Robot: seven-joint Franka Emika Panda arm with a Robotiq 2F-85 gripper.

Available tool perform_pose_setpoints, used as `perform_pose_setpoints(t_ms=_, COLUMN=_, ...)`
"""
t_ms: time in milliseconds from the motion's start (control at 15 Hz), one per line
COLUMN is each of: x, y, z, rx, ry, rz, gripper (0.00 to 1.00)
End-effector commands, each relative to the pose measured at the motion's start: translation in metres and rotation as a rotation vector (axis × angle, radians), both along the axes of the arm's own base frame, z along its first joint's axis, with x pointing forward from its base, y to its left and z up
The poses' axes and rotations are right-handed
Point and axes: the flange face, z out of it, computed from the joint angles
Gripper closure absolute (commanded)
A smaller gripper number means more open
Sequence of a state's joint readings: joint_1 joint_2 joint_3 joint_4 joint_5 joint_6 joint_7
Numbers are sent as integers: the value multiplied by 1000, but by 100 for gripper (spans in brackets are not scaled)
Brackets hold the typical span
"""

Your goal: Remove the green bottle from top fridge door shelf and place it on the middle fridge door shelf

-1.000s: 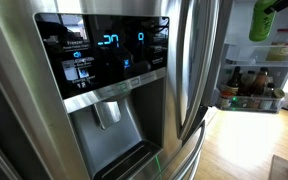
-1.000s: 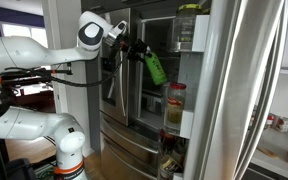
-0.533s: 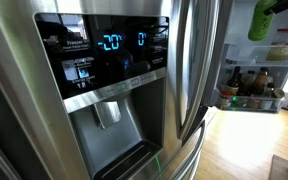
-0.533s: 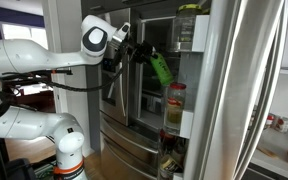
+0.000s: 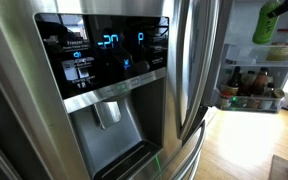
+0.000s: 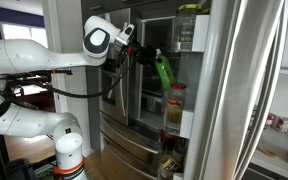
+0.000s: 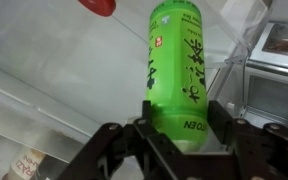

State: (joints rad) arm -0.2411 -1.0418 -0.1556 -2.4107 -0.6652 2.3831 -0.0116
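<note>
The robot's gripper will next move down, turning the green bottle upright, and release it in the free spot next to the jar, because the middle shelf is below the gripper.
My gripper is shut on the green bottle, a light-green translucent bottle with dark print, gripped near one end between both fingers. In an exterior view the gripper holds the bottle tilted in the air just in front of the open fridge door's shelves, below the top shelf and above the middle door shelf. The bottle also shows at the top right in an exterior view.
A jar with a red lid stands in the middle door shelf. Dark sauce bottles fill a lower shelf. The steel fridge door with its dispenser panel is close by. A red cap lies beyond the bottle.
My gripper has carried the green bottle steadily to the right, closer to the fridge door shelves. The grip has not changed.
</note>
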Motion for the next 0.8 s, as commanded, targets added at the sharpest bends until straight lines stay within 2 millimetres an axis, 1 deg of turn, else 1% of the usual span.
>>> perform_pose_setpoints(t_ms=0, x=6, y=-10, z=-9, rx=80, ry=-31, rz=-79, gripper=67)
perform_pose_setpoints(t_ms=400, x=17, y=-20, z=-22, rx=199, ry=-56, rz=-205, gripper=67)
perform_pose_setpoints(t_ms=733, x=29, y=-23, z=-31, rx=325, ry=-73, rz=-329, gripper=67)
